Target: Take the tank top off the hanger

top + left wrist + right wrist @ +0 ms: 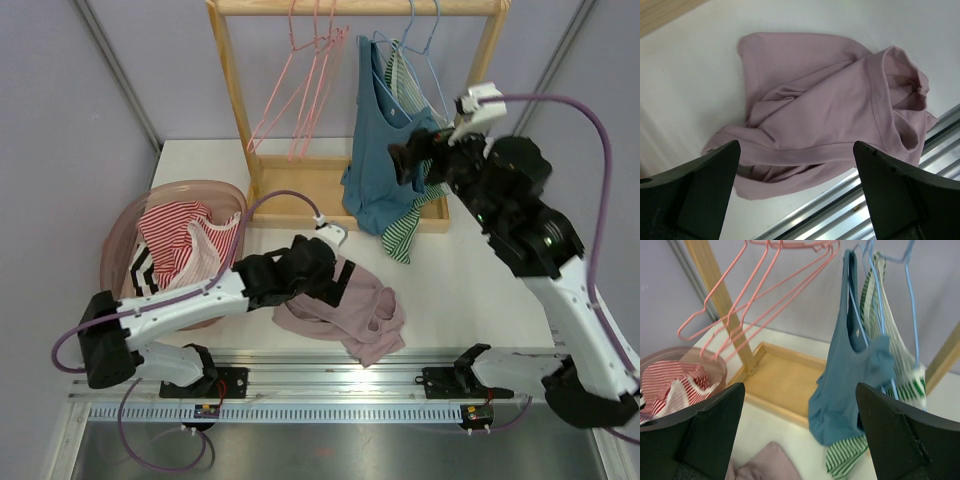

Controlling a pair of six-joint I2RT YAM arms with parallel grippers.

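The mauve tank top's crumpled cloth lies below my left gripper's open fingers, so they need to move down next, toward the right in the top view, onto its middle.
A blue tank top (375, 150) hangs on a light-blue hanger (425, 50) from the wooden rack; it also shows in the right wrist view (845, 385). A green-striped tank top (405, 235) hangs just behind it on another blue hanger (912, 305). My right gripper (412, 160) is open and empty, raised at the blue top's right side, and in its own view (800, 390) the tops hang ahead and to the right. My left gripper (335, 275) is open and empty, hovering over a mauve tank top (825, 115) that lies crumpled on the table.
Several empty pink hangers (310, 80) hang at the rack's left. The rack's wooden base tray (785, 385) lies under the clothes. A pink basket (120, 240) with red-striped clothes stands at the left. A metal rail (880, 190) runs along the table's near edge.
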